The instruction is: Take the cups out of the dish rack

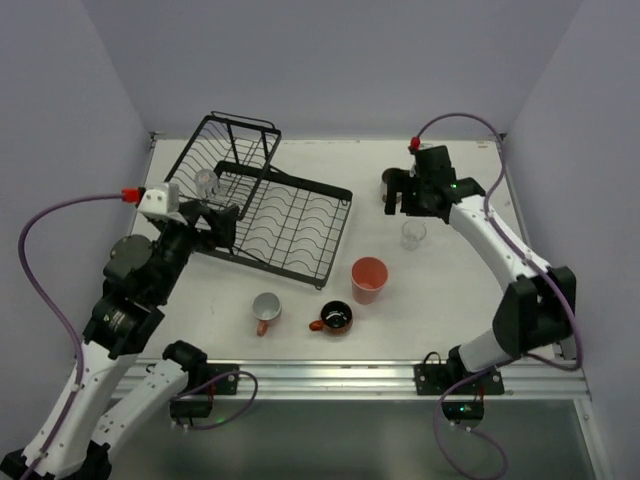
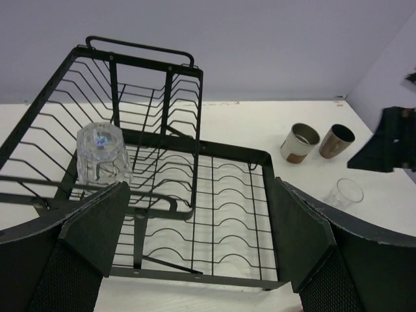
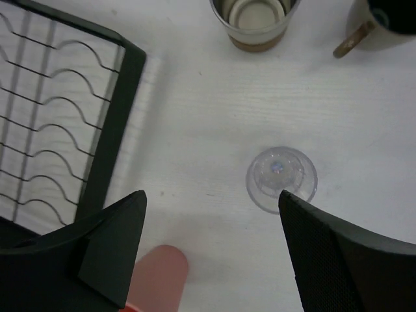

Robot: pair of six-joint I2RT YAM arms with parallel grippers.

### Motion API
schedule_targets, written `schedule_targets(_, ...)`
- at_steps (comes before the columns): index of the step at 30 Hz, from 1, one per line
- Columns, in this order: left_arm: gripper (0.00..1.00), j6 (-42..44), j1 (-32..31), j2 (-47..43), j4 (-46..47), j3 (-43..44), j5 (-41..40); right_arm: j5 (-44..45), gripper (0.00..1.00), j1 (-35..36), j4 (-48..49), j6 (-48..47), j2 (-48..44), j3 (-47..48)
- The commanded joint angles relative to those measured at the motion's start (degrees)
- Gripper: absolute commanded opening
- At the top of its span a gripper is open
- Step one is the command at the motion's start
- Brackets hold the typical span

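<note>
My left gripper is open and should move outward over the basket, with its fingers tilting downward. It should then close around the sides of the upside-down clear glass (image 2: pixel 103 153), which stands outward of it.
The black wire dish rack (image 1: pixel 290 215) lies at left centre. One clear glass (image 1: pixel 205 182) stands upside down in its tilted basket section, and it also shows in the left wrist view (image 2: pixel 101 156). My left gripper (image 1: pixel 218 228) is open and empty at the rack's near left edge, short of that glass (image 2: pixel 198 240). My right gripper (image 1: pixel 400 200) is open and empty above the table (image 3: pixel 211 247), just over a second clear glass (image 3: pixel 281 179). The cream-and-brown cup (image 3: pixel 255 19) and brown cup (image 3: pixel 390 16) stand beyond it.
On the table in front of the rack stand the salmon-pink tumbler (image 1: pixel 368 280), the orange-red mug (image 1: pixel 335 318) and the grey mug (image 1: pixel 266 310). The second clear glass (image 1: pixel 413 234) stands right of the rack. Walls close in left, right and back.
</note>
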Motion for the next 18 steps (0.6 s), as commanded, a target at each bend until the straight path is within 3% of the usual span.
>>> schedule_targets(1, 1.00, -1.5, 0.4, 8.1, -5.1, 9.2, -3.2, -4.2, 0.86, 0.6, 7.9, 3.2, -12.5, -3.4)
schedule_targets(7, 0.99, -0.8, 0.4, 20.7, -9.5, 18.6, -13.5, -10.0, 0.91, 0.9, 21.4, 8.4, -29.1, -17.1)
schedule_targets(12, 0.96, -0.3, 0.9, 29.9, -11.9, 23.1, -17.9, -14.1, 0.90, 1.3, 24.8, 9.1, -34.3, -22.5)
schedule_targets(18, 0.96, 0.4, 5.5, 34.7, -11.9, 24.2, -19.6, -16.9, 0.90, 1.3, 27.0, 9.5, -36.6, -24.8)
